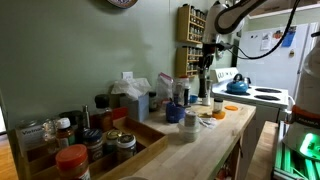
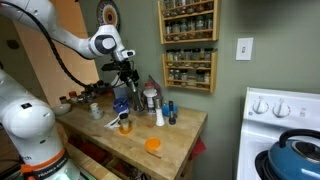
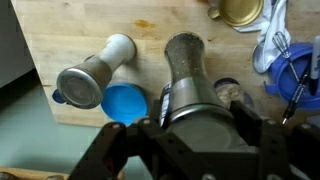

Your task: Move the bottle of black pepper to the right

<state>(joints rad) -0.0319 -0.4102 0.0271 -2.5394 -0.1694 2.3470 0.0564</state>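
The bare wood [image 3: 150,63] beside the second shaker is below, on the left in the wrist view, so next I need to lower my gripper toward that side to let go of the bottle.
The black pepper bottle [image 3: 185,60] has a clear body full of dark pepper and a wide metal cap. In the wrist view it fills the space between my two black fingers. My gripper [image 3: 198,122] is shut on its cap end, one finger on each side. In both exterior views the gripper [image 2: 124,74] [image 1: 205,58] hangs over the cluster of bottles at the back of the wooden counter [image 2: 175,135]. There the bottle is too small and dark to make out clearly.
A second metal-capped shaker [image 3: 92,76], a blue lid [image 3: 125,103], a small jar [image 3: 228,92] and a blue cup of pens [image 3: 296,70] stand close around the bottle. A white bottle [image 2: 158,112], an orange piece [image 2: 153,145], wall spice racks [image 2: 188,45] and a stove with a blue kettle [image 1: 237,86] are nearby.
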